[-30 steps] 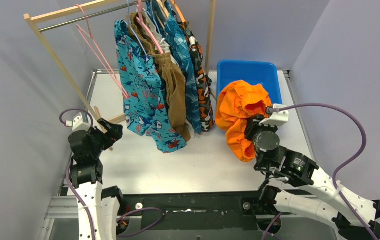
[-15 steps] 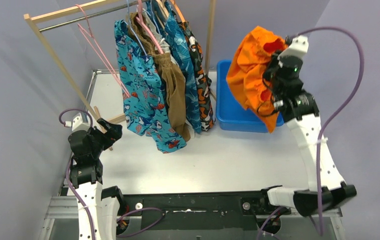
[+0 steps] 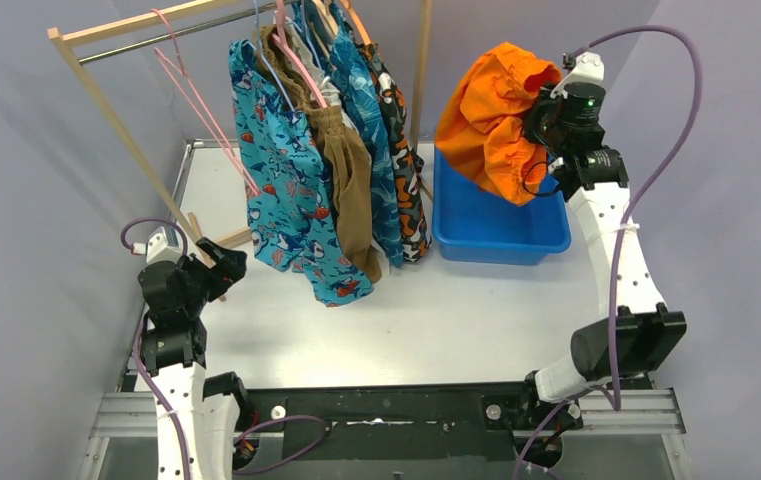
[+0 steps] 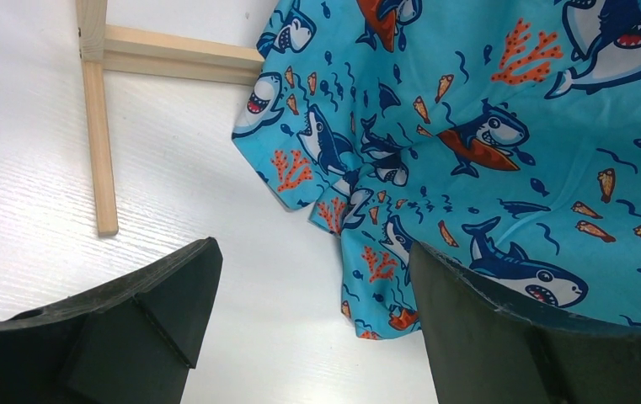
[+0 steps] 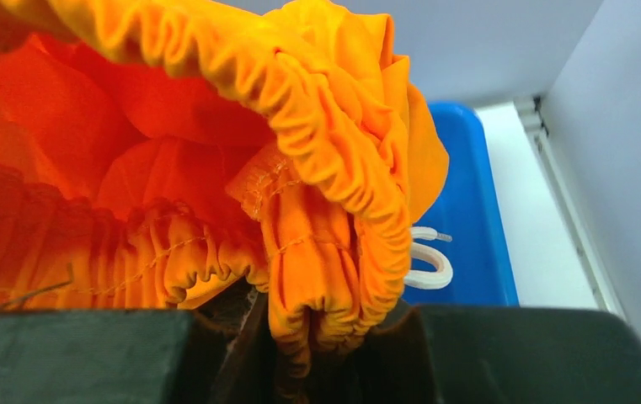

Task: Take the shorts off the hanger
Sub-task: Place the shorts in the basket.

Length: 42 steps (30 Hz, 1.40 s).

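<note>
The orange shorts still hang above the bin. My right gripper should next tilt down, move toward the rack and go down into the blue bin.
My right gripper is shut on the plain orange shorts and holds them bunched in the air above the blue bin. In the right wrist view the orange waistband is pinched between the jaws, with a white drawstring hanging beside it. The teal shark-print shorts, brown shorts, blue patterned shorts and camouflage shorts hang on hangers from the rack. My left gripper is open and empty, low beside the shark-print hem.
A wooden rack with a metal rail stands at the back left; an empty pink hanger hangs on it. The rack's wooden foot lies on the white table close to my left gripper. Grey walls close in on both sides.
My right arm swung the orange shorts up from the table's front right to high over the blue bin, then a little lower and left. The left arm has not moved.
</note>
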Available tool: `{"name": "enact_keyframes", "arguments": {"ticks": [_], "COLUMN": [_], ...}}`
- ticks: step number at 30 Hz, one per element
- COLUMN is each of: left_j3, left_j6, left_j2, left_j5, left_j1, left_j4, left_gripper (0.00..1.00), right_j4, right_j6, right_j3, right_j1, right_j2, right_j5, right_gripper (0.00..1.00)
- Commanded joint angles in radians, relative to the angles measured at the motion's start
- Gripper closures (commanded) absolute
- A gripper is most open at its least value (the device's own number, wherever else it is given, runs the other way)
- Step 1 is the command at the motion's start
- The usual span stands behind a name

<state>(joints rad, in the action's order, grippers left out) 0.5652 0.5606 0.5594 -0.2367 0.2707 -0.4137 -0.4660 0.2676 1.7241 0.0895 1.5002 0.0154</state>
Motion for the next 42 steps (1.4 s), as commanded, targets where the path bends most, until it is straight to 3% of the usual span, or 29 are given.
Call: {"name": "enact_keyframes", "arguments": {"ticks": [1,7,13,23,28,33,37,40,42], "left_j3": [0.007,0.002,0.002,0.001,0.003,0.003,0.004,0.002,0.001], "left_j6": [-0.01,-0.01,-0.01,-0.011,-0.013,-0.012,-0.012,-0.011,-0.011], "left_j2": [-0.006,-0.006,-0.011,-0.021,-0.015,-0.026,-0.029,-0.031,-0.029], "left_j5": [-0.017,-0.022,-0.03,-0.035,-0.04,-0.035,-0.037,-0.04,-0.042], "left_j1": [-0.002,0.0,0.0,-0.002,-0.005,-0.005,-0.005,-0.005,-0.006], "left_j4": [0.065,0.074,0.075,0.076,0.073,0.07,0.071,0.072,0.075], "left_gripper": [0.17,0.17,0.17,0.17,0.17,0.17,0.17,0.17,0.17], "right_j4": [0.084,0.103,-0.006,-0.06,-0.164,-0.091,-0.057,-0.051,-0.034], "right_j6": [0.021,0.0,-0.007,0.063,0.065,0.085,0.101,0.107,0.114], "right_j3": [-0.057,-0.099,0.064,0.104,0.256,0.189,0.145,0.13,0.118], "right_j1": [-0.052,-0.087,-0.094,-0.015,0.0,-0.019,-0.035,-0.042,-0.045], "right_j2": [0.037,0.115,0.327,0.657,0.833,0.742,0.618,0.532,0.491], "right_j5": [-0.066,-0.1,-0.178,-0.288,-0.273,-0.288,-0.297,-0.288,-0.278], "right_gripper": [1.0,1.0,1.0,0.99,0.95,0.8,0.51,0.45,0.35]}}
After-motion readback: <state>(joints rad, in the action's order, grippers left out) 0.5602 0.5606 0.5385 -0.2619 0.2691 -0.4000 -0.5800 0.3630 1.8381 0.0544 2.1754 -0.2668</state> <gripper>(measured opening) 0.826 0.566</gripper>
